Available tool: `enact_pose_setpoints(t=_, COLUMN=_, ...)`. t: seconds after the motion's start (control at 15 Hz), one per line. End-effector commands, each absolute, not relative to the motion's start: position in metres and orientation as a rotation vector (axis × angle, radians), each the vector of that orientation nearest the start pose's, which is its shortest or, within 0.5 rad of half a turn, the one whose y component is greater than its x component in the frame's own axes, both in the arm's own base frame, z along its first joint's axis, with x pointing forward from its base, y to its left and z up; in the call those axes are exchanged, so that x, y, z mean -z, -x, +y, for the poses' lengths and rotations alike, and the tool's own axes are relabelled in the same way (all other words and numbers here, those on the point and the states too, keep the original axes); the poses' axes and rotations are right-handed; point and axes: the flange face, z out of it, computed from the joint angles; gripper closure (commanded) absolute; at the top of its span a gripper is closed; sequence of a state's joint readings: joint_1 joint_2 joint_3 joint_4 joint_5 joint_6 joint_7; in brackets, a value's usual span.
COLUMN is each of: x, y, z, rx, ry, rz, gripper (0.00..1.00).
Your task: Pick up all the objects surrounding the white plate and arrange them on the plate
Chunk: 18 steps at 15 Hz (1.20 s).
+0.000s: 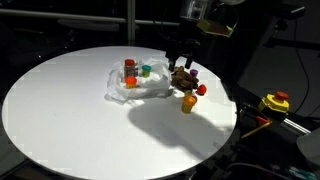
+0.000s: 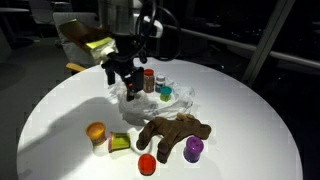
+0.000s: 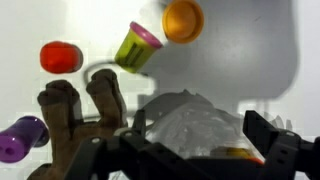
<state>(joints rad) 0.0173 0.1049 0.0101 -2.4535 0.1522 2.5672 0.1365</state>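
The orange cup is still off the plastic bag, beside the yellow-green cup. My gripper needs to move away from the plastic bag and down over the round top of the orange cup.
A crinkled, clear-white plastic bag is near the table's middle; it also shows in an exterior view and in the wrist view. A red bottle, a teal cup and an orange piece stand on it. Beside the bag lie a brown plush toy, a purple piece, a red piece, an orange cup and a yellow-green cup. My gripper is open and empty, hovering over the plastic bag's edge next to the plush toy.
The round white table has its edge close behind the loose objects. A yellow and red device sits off the table. Dark surroundings and a railing lie beyond.
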Motion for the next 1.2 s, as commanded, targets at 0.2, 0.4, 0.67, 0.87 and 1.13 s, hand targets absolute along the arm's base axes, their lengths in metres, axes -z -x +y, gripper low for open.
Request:
enact_pose_setpoints(t=0.2, x=-0.207, y=-0.412, z=0.052, rx=0.099, ry=3.071, rz=0.273, gripper=0.00)
enact_pose_setpoints(t=0.4, x=-0.192, y=-0.401, z=0.066, rx=0.114, ry=3.106, rz=0.241, gripper=0.00)
enact_pose_setpoints(t=0.67, x=-0.185, y=-0.401, z=0.071, rx=0.135, ry=3.168, rz=0.249, gripper=0.00)
enact_pose_setpoints(t=0.87, x=-0.178, y=-0.406, z=0.069, rx=0.142, ry=3.215, rz=0.274, gripper=0.00)
enact_pose_setpoints(t=1.13, x=-0.167, y=-0.406, z=0.071, rx=0.094, ry=3.218, rz=0.298, gripper=0.00)
